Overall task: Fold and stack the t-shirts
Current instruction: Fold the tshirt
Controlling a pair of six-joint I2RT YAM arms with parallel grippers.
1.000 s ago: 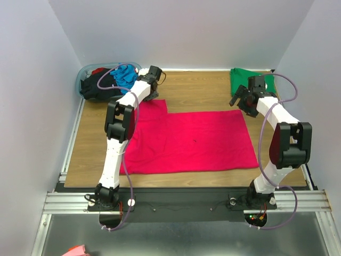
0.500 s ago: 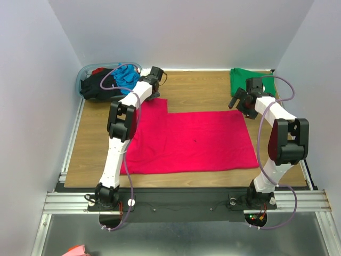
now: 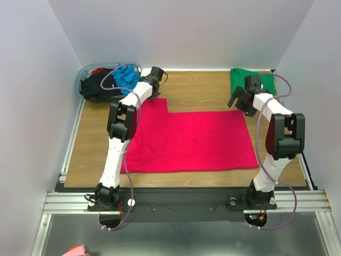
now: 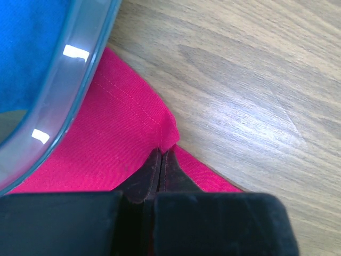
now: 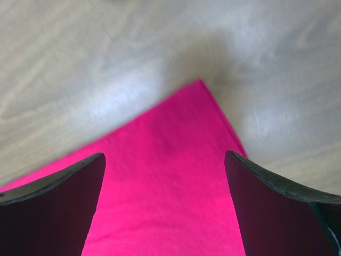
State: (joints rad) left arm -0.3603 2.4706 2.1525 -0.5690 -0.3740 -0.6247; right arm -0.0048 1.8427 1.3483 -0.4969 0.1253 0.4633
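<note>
The tip of the red shirt's far corner by the green t-shirt lies flat below my open fingers. My right gripper needs to come down onto it next and close.
A magenta-red t-shirt (image 3: 192, 141) lies spread flat across the middle of the table. My left gripper (image 3: 151, 96) is at the shirt's far left corner, beside the tub. In the left wrist view its jaws are pressed together and pinch the hemmed corner of the red shirt (image 4: 133, 138). My right gripper (image 3: 238, 103) hovers over the shirt's far right corner (image 5: 197, 106), jaws wide apart with the cloth's corner and bare table below them. A folded green t-shirt (image 3: 240, 80) lies at the back right. Black (image 3: 98, 88) and turquoise-blue (image 3: 125, 74) t-shirts lie bunched in the tub.
A translucent bluish plastic tub (image 3: 83, 77) stands at the back left corner; its rim (image 4: 69, 96) runs close beside my left gripper. Bare wooden table (image 3: 197, 93) shows behind the red shirt. Grey walls close in the back and both sides.
My left gripper has shut on the red shirt's far left corner. My right gripper has crept a little to the left, staying open over the far right corner.
</note>
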